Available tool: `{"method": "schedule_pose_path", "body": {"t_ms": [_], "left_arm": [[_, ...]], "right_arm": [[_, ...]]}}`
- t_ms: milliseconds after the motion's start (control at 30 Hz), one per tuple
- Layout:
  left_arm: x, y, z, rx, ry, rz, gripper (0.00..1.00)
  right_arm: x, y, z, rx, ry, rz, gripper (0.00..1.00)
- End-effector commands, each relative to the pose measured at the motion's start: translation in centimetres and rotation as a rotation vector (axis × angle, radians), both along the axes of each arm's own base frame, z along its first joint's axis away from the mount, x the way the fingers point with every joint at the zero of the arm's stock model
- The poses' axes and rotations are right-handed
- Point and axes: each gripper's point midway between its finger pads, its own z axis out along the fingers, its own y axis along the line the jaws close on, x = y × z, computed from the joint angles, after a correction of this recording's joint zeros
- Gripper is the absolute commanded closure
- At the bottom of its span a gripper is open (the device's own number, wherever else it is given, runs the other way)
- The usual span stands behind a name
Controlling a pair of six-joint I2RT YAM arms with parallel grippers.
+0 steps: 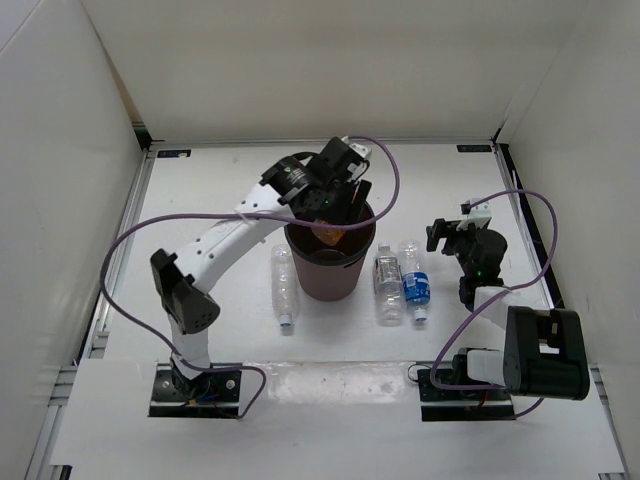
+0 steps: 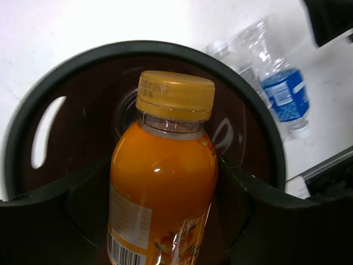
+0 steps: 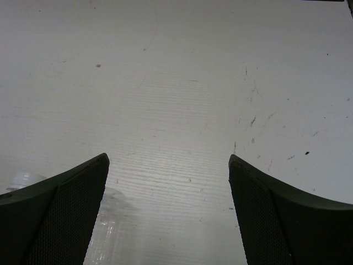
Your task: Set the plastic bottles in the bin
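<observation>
My left gripper should next go straight down through the opening of the maroon bin and open inside it, because the bin's black rim (image 2: 165,48) is already around the orange bottle.
My left gripper (image 1: 335,205) is shut on the orange bottle (image 2: 162,182) and holds it over the mouth of the maroon bin (image 1: 330,262), whose black rim (image 2: 165,48) rings the bottle in the left wrist view. One clear bottle (image 1: 285,288) lies left of the bin. Another clear bottle (image 1: 388,285) and the blue-label bottle (image 1: 415,283) lie right of it; the blue-label bottle also shows in the left wrist view (image 2: 281,94). My right gripper (image 1: 447,233) is open and empty over bare table, right of those bottles. A clear bottle's end (image 3: 105,221) shows by its left finger.
White walls enclose the table (image 1: 230,200) on the left, back and right. Purple cables (image 1: 130,240) loop from both arms. The right arm's base (image 1: 435,385) sits at the near right.
</observation>
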Motion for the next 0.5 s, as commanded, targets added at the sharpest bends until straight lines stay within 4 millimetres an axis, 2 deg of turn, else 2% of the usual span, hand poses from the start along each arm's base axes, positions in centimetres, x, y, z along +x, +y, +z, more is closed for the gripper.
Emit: {"method": "schedule_pose_path", "body": {"t_ms": [0, 67, 100, 133, 200, 467], "left_arm": [[-0.3, 0.5, -0.1, 0.001, 0.028, 0.013, 0.64], [-0.2, 0.4, -2.0, 0.027, 0.063, 0.025, 0.64], [-0.3, 0.3, -2.4, 0.020, 0.073, 0.026, 0.64], [-0.6, 0.7, -4.3, 0.050, 0.108, 0.027, 0.64], [-0.3, -0.2, -4.9, 0.012, 0.121, 0.030, 0.64], [0.0, -1.1, -10.8, 0.068, 0.231, 0.035, 0.62]], "right_arm": [[1.1, 0.0, 2.9, -0.017, -0.093, 0.001, 0.10], [1.0, -0.1, 2.8, -0.018, -0.088, -0.002, 0.10], [1.0, 0.0, 2.8, -0.017, -0.088, 0.001, 0.10], [1.1, 0.0, 2.8, -0.017, -0.090, 0.001, 0.10], [1.0, -0.1, 2.7, -0.018, -0.085, -0.002, 0.10], [1.0, 0.0, 2.8, -0.018, -0.088, 0.000, 0.10]]}}
